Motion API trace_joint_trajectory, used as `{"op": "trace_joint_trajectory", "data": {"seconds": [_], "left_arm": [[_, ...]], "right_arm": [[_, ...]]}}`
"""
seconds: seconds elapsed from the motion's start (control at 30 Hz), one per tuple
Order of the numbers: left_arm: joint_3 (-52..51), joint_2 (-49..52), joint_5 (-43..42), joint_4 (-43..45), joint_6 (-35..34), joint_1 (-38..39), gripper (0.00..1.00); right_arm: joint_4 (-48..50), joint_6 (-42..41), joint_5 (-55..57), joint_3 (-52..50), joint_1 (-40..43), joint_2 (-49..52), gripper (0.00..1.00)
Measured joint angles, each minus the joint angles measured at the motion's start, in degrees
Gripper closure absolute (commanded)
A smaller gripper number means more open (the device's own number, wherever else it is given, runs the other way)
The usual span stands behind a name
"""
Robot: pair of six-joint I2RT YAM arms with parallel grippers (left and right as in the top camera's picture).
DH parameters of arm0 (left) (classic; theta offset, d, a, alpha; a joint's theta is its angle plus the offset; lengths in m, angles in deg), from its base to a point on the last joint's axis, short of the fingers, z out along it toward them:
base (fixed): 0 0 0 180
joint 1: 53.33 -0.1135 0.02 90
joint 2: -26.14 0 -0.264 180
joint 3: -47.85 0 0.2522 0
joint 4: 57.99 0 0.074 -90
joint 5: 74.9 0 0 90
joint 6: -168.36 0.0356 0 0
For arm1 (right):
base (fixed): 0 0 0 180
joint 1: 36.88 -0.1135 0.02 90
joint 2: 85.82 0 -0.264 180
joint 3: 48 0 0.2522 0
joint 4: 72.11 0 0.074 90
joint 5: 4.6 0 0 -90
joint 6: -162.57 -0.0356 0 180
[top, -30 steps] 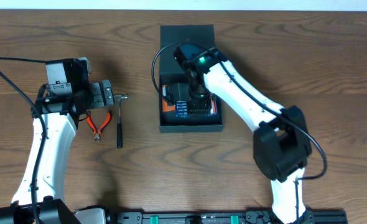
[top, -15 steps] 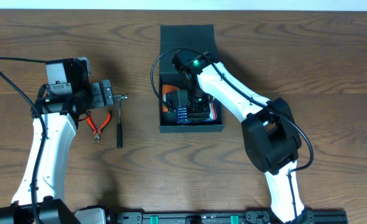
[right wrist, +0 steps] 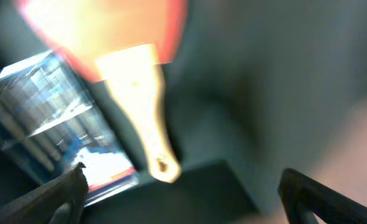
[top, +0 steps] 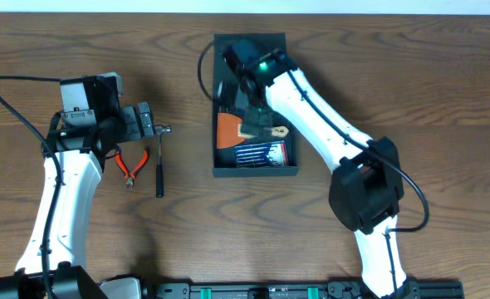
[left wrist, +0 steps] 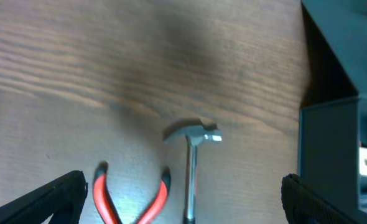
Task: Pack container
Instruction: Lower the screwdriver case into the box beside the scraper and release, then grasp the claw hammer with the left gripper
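Note:
The robot will next shift its left gripper toward the container and lower it to the hammer's steel handle near its head (top: 160, 144) (left wrist: 192, 160).
The container (top: 254, 172) is a dark teal box with its flap lid (top: 249, 41) open at the far side. Inside lie an orange scraper with a wooden handle (top: 227, 129) and a blue pack of bits (top: 259, 154). My right gripper (top: 249, 90) hangs open and empty over the box's far half; in its wrist view (right wrist: 183, 205) the scraper (right wrist: 137, 93) and the pack (right wrist: 46, 106) lie below. My left gripper (top: 144, 124) is open over a hammer (top: 159, 162) and red pliers (top: 133, 164), touching neither.
In the left wrist view the open jaws (left wrist: 183, 205) frame the hammer (left wrist: 191, 168) and the pliers (left wrist: 130, 199), with the container's wall (left wrist: 329, 155) at the right. Bare wooden table (top: 411, 75) lies around the box.
My right gripper has moved toward the far side of the box, uncovering the scraper and the blue pack. The left arm has barely moved.

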Motion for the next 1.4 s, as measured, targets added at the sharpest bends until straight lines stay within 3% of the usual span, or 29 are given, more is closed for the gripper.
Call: {"op": "trace_joint_trajectory", "data": {"seconds": [0.23, 0.37, 0.57, 0.63, 0.8, 1.17, 1.4], "left_arm": [[3.39, 0.22, 4.20, -9.62, -0.22, 9.38, 0.03], [3.54, 4.02, 6.93, -14.53, -0.24, 14.75, 0.03], [3.54, 13.31, 8.63, -13.73, -1.49, 14.38, 0.13], [3.54, 15.39, 8.83, -11.74, -1.57, 13.60, 0.16], [3.54, 20.00, 9.49, -7.19, -2.08, 11.80, 0.37], [3.54, 25.42, 9.70, -2.05, -1.64, 11.47, 0.41], [4.11, 26.56, 9.94, -1.16, -1.14, 11.47, 0.64]], "right_arm": [[0.09, -22.34, 6.75, 8.26, 4.15, -4.09, 0.01], [-1.16, -32.92, 5.68, 9.49, 12.63, -5.99, 0.01], [-6.25, -43.23, -0.83, 9.53, 24.87, -6.03, 0.01], [-7.50, -45.03, -2.93, 9.53, 27.41, -6.03, 0.01], [-10.14, -47.17, -6.29, 9.53, 30.42, -6.03, 0.01], [-11.58, -48.02, -8.09, 9.53, 30.97, -6.03, 0.01], [-12.17, -48.04, -8.33, 9.53, 30.97, -6.03, 0.01]]}}
